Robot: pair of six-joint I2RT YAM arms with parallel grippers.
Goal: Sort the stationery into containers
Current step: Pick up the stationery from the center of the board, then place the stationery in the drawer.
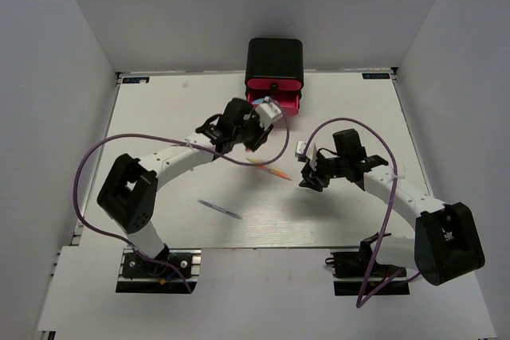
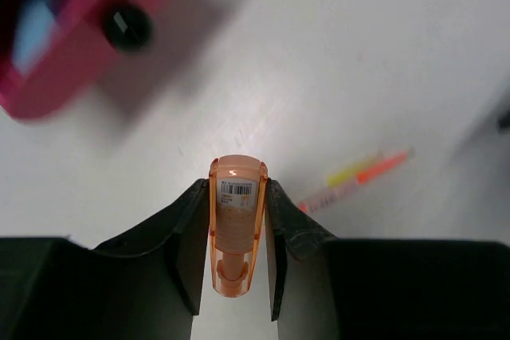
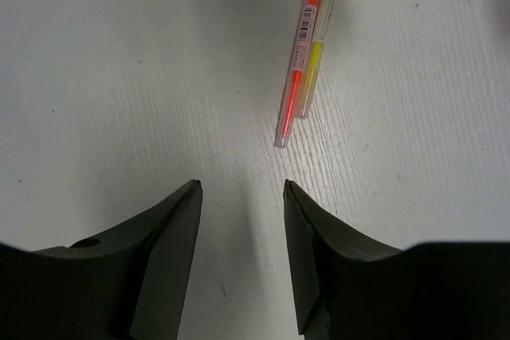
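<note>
Next, my left gripper moves outward over the free side of the open pink drawer and releases the marker, as the drawer lies outward of my gripper.
My left gripper is shut on a short orange marker, held above the table just in front of the open pink drawer with its black knob. From above the left gripper hangs near the black cabinet and its pulled-out drawer. My right gripper is open and empty, its tips just short of the thin orange-pink pen with a yellow pen against it. The right gripper and the orange-pink pen also show from above. A thin blue-grey pen lies nearer the front.
Something light blue lies inside the open drawer. The orange-pink pen also shows blurred in the left wrist view. White walls enclose the table on three sides. Purple cables loop over both arms.
</note>
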